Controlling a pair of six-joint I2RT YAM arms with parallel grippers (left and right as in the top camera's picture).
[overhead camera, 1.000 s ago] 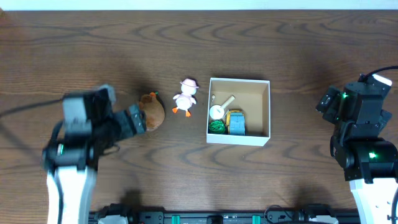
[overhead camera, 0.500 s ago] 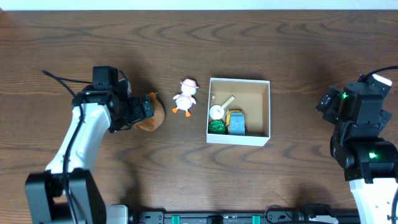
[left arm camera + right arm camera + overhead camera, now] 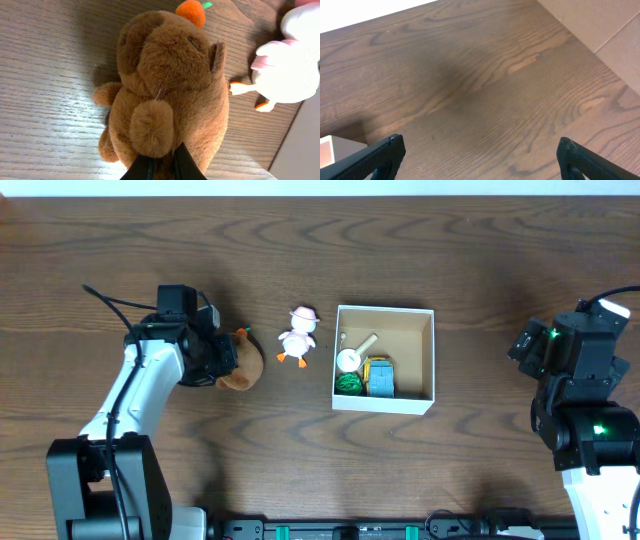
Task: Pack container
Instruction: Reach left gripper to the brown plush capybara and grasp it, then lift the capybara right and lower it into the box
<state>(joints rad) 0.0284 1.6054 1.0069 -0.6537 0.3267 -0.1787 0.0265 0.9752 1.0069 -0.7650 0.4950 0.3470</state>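
Next, my left gripper should rise, carry the plush past the duck and lower it into the container's empty side (image 3: 413,362), then release it, because toys crowd the other half of the container.
The container (image 3: 385,310), a square white box with a tan inside, stands right of the table's centre and holds several small toys (image 3: 365,372). A brown plush animal (image 3: 247,362) lies to its left, filling the left wrist view (image 3: 170,85) with an orange tuft (image 3: 191,11) at its head. My left gripper (image 3: 226,360) is shut on the plush's rear end, its black fingertips (image 3: 142,170) pinching the fur (image 3: 162,167). A white and pink duck toy (image 3: 298,337) (image 3: 290,65) stands between the plush and the container. My right gripper (image 3: 527,348) (image 3: 480,155) stands open over bare wood.
The right arm's base (image 3: 590,430) sits at the right edge, well clear of the container. The left arm (image 3: 130,400) and its cable (image 3: 105,302) reach in from the lower left. Bare dark wood surrounds the toys.
My left arm has swung in toward the plush and its jaws, open before, have shut on the plush's rear. The right arm, duck and container have stayed put.
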